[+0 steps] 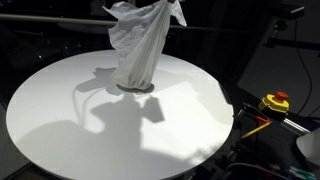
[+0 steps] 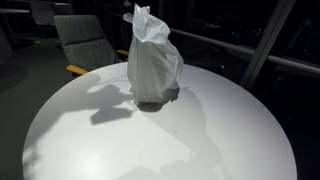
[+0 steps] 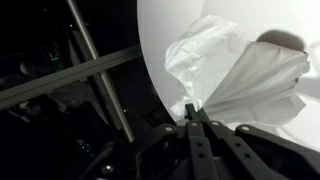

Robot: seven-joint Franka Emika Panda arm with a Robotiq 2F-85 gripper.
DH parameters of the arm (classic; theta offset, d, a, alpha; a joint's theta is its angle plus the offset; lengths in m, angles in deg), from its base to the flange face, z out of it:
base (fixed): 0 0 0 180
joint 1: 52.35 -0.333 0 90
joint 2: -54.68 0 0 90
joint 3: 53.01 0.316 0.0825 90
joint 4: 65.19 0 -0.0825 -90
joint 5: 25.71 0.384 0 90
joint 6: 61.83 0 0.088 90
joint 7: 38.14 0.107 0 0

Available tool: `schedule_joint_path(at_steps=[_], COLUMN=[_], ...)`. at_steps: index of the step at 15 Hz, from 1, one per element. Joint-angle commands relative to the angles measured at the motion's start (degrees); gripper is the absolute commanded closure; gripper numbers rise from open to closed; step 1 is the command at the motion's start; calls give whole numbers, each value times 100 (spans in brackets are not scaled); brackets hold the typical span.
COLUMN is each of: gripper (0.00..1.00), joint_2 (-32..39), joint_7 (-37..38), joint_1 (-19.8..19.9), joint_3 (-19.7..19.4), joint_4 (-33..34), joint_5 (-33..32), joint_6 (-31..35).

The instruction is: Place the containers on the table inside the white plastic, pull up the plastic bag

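The gripper lifts the gathered top of the bag higher above the table next, then releases it.
A white plastic bag [image 1: 140, 50] stands pulled up at the far middle of the round white table [image 1: 80, 120]; it also shows in an exterior view [image 2: 153, 62]. A dark base shows at its bottom [image 2: 160, 100]. The containers are hidden inside the bag. In the wrist view my gripper [image 3: 192, 110] has its fingers together, pinching the gathered top of the bag [image 3: 245, 80], which fans out below toward the table [image 3: 170, 25]. In both exterior views the gripper is lost against the dark background above the bag's top.
A yellow and red device [image 1: 275, 102] with cables sits beyond the table's edge. A grey chair [image 2: 85, 40] stands behind the table. Metal frame bars [image 3: 95, 60] run beside the table in the wrist view. The surroundings are dark.
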Motion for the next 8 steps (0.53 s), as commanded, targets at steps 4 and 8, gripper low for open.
schedule_joint_path(at_steps=[4,8], gripper=[100,73], joint_2=[-782,-872], joint_7=[-291,-789], joint_1=[27,2], joint_3=[3,18], joint_4=[-250,44], joint_5=[350,716], joint_6=[-72,150])
